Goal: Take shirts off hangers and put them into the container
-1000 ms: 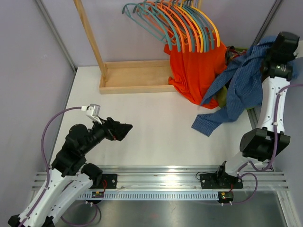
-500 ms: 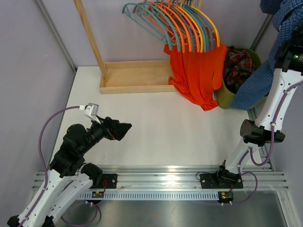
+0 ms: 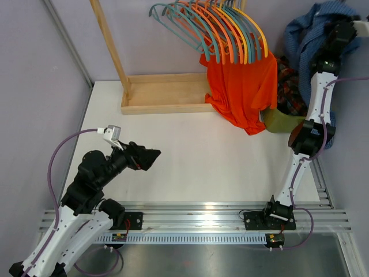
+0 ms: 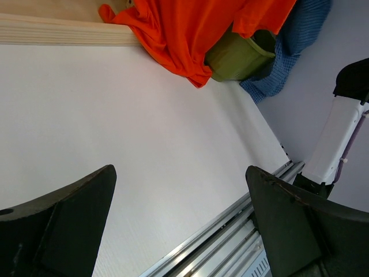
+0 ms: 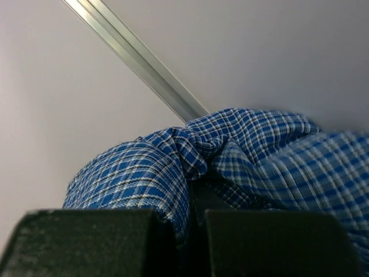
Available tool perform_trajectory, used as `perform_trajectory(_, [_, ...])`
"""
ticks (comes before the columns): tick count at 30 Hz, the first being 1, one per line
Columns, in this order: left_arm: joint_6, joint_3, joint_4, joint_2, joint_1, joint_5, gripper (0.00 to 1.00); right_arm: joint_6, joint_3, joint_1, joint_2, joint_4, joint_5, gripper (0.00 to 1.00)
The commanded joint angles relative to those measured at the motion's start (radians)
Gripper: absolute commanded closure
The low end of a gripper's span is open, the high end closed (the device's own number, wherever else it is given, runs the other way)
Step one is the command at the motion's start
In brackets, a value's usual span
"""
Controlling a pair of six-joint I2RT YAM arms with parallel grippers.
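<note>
The checked shirt still hangs partly outside the container's rim, so I need to lower my right gripper toward the plaid shirt point(image 3: 288, 86) in the olive-green container next and release the checked shirt's fold.
My right gripper point(image 3: 347, 27) is raised high at the back right, shut on the dark blue small-check shirt point(image 3: 308, 36), which hangs bunched over the olive-green container point(image 3: 281, 120). In the right wrist view the checked cloth point(image 5: 173, 167) is pinched in my right gripper point(image 5: 190, 242). A red-brown-green plaid shirt point(image 3: 288, 86) lies in the container. The orange-red shirt point(image 3: 242, 86) hangs from the bunch of orange, teal and yellow hangers point(image 3: 219, 29). My left gripper point(image 3: 151, 157) hovers open over the near left of the table, holding nothing. Its view shows the orange-red shirt point(image 4: 190, 29) and the container point(image 4: 239, 55).
A flat wooden base frame point(image 3: 164, 93) with an upright post point(image 3: 109, 46) stands at the back. Grey walls close in both sides. A metal rail point(image 3: 202, 214) runs along the near edge.
The right arm has swung the dark blue check shirt off the table and up, then stretched back over the container. The left arm has not moved.
</note>
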Motion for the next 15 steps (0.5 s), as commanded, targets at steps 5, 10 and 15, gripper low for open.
perform_trajectory(5, [-0.033, -0.039, 0.118, 0.022, 0.000, 0.014, 0.01, 0.119, -0.266, -0.001, 0.003, -0.536, 0.036, 1.00])
perform_trajectory(10, [-0.052, -0.051, 0.156, 0.053, 0.000, 0.062, 0.01, 0.136, -0.364, -0.001, 0.110, -0.831, -0.031, 1.00])
perform_trajectory(15, [-0.067, -0.060, 0.156, 0.025, 0.000, 0.067, 0.01, 0.099, -0.511, 0.021, 0.128, -0.804, -0.061, 1.00])
